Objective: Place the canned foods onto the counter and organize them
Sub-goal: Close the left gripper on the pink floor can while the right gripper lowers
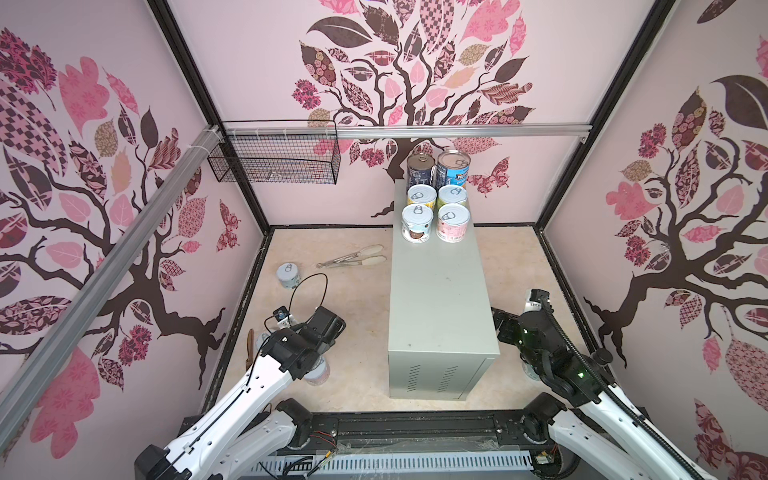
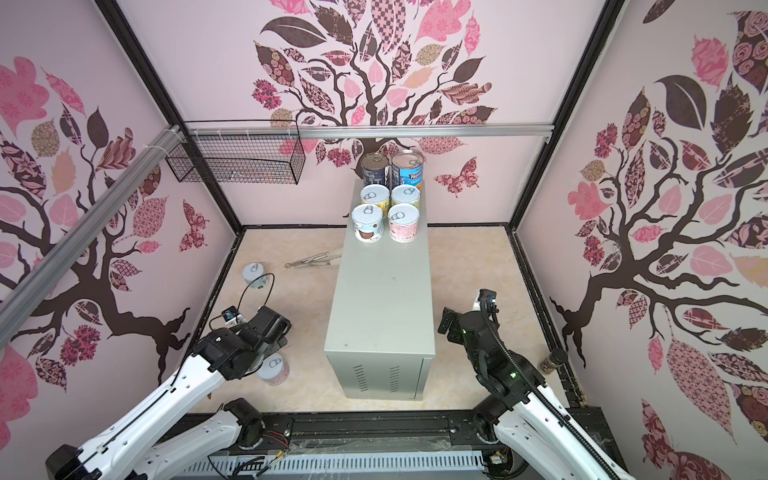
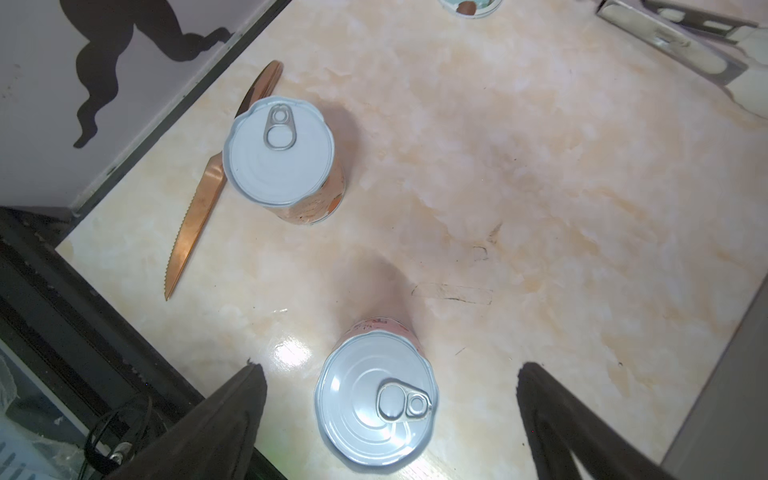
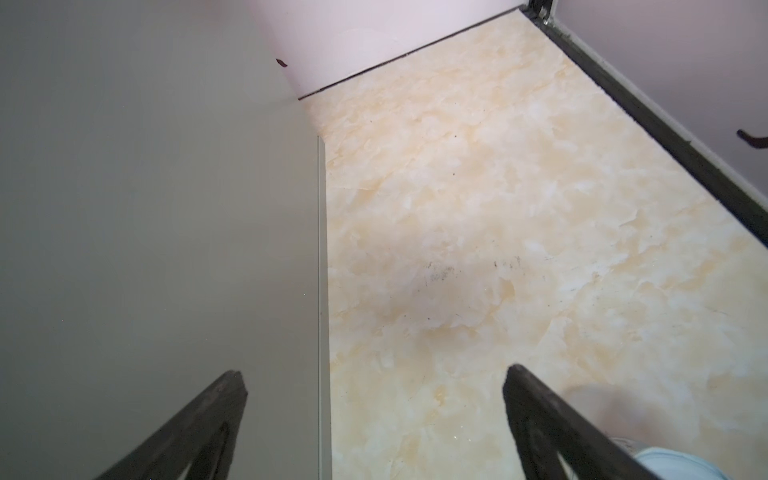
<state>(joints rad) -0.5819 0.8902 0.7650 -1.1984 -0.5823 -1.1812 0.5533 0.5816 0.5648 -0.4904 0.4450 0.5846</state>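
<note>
I will next lower my left gripper around the sides of the pink-labelled can (image 2: 274,370) (image 3: 377,398) standing below on the floor, as its open fingers already straddle the can's lid.
The counter (image 1: 440,299) carries several canned foods at its far end: a navy tall can (image 1: 419,170), a blue tall can (image 1: 453,168) and short cans (image 1: 417,222) in front of them. On the floor to the left stand a short can (image 1: 289,275) and, under my left arm, two more (image 3: 278,151). My left gripper (image 3: 388,370) is open above the nearer one (image 3: 376,399), with a finger on either side and clear of it. My right gripper (image 4: 374,376) is open and empty beside the counter's side wall (image 4: 166,249). A pale lid (image 4: 665,463) shows at the right finger.
A copper knife (image 3: 199,208) lies against the farther can by the left wall. Metal tongs (image 1: 353,257) lie on the floor left of the counter. A black wire basket (image 1: 274,162) hangs on the back rail. A small brown bottle (image 2: 550,361) stands by the right wall.
</note>
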